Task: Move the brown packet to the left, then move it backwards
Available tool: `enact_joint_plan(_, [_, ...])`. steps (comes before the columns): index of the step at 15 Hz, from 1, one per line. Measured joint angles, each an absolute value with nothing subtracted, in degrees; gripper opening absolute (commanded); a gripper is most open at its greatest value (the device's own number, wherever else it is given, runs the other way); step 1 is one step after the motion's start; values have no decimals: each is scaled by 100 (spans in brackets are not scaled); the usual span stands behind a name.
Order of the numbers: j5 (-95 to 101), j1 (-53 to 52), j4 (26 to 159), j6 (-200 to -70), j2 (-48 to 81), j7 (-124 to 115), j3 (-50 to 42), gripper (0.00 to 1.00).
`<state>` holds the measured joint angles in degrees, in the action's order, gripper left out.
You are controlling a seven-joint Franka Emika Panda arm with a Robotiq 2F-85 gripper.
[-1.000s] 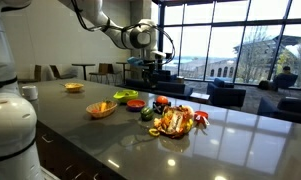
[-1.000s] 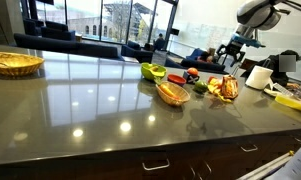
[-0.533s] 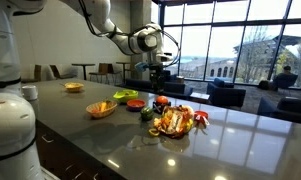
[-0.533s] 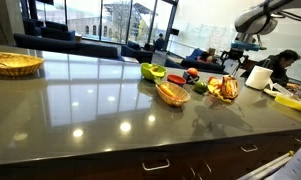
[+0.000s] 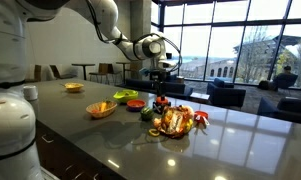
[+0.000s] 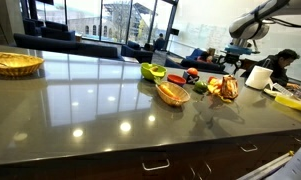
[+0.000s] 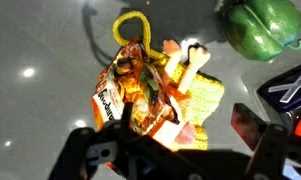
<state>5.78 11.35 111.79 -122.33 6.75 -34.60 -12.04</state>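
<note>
The packet lies below my gripper and to its left in the wrist view, so open fingers go that way and down around its crinkled foil (image 5: 173, 119) (image 7: 144, 112) next.
The brown packet (image 5: 175, 122) is a crinkled golden foil bag with orange-red print. It leans at a slant on the dark counter among small toy foods and shows in both exterior views (image 6: 226, 88). In the wrist view the brown packet (image 7: 135, 95) lies directly below, partly covered by the fingers. My gripper (image 5: 160, 70) hangs well above and behind the packet, apart from it, and appears high at the right in an exterior view (image 6: 238, 52). In the wrist view the gripper (image 7: 168, 130) is open and empty.
An orange bowl (image 5: 101, 109), a green bowl (image 5: 125, 96) and a red dish (image 5: 136, 103) stand beside the packet. A green toy pepper (image 7: 260, 28) and a yellow toy (image 7: 198, 95) lie close to it. A white roll (image 6: 258, 76) and a basket (image 6: 12, 63) stand on the counter.
The arm has swung toward the packet and come a little lower. The packet and the toys have not moved.
</note>
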Motion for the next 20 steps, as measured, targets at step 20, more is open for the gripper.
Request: enact_joint_plan(20, [929,1132,10491,-12236,1825,-4559,-1705,74])
